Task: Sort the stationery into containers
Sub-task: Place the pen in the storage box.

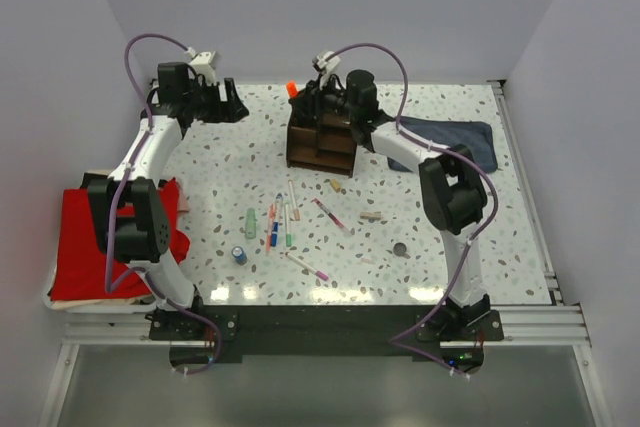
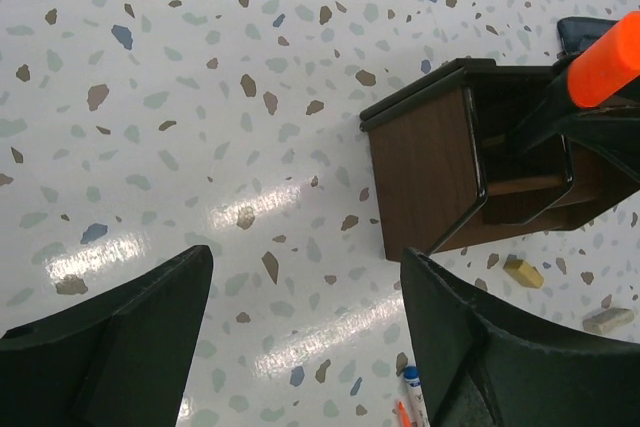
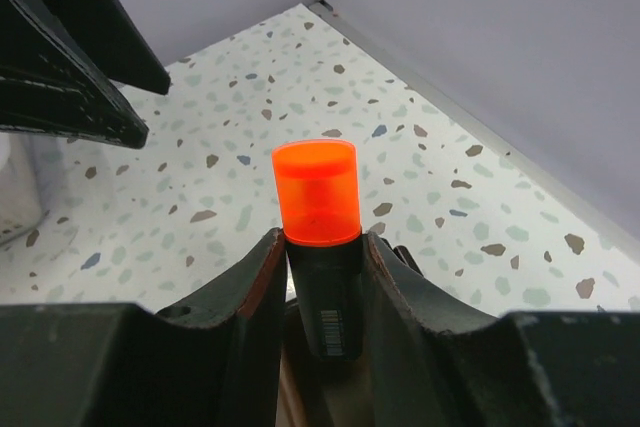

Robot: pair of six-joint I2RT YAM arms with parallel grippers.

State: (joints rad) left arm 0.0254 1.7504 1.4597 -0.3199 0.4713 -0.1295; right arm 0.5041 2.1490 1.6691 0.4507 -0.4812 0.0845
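Note:
I need to lower the orange highlighter upright into the organizer's open far corner (image 1: pixel 300 115) (image 3: pixel 335 375) next with my right gripper. The highlighter's black body should go down between the sides of that section.
The dark brown wooden organizer (image 1: pixel 320 145) stands at the far middle of the table and also shows in the left wrist view (image 2: pixel 430 182). My right gripper (image 1: pixel 305 99) is shut on the orange highlighter (image 3: pixel 316 192), held upright by its black body above the organizer's far left corner; it also shows in the other views (image 1: pixel 291 88) (image 2: pixel 605 69). My left gripper (image 1: pixel 235 105) is open and empty above bare table left of the organizer (image 2: pixel 305 287). Several pens (image 1: pixel 278 219), a pale green tube (image 1: pixel 251 222), a blue cylinder (image 1: pixel 239 255), a dark disc (image 1: pixel 400 248) and tan bits (image 1: pixel 336 185) lie on the table.
A red cloth (image 1: pixel 90 237) lies at the left edge. A folded blue-grey cloth (image 1: pixel 450 142) lies right of the organizer. White walls close in the far side and both sides. Two tan bits (image 2: pixel 523 272) and a pen tip (image 2: pixel 413 387) lie near the organizer.

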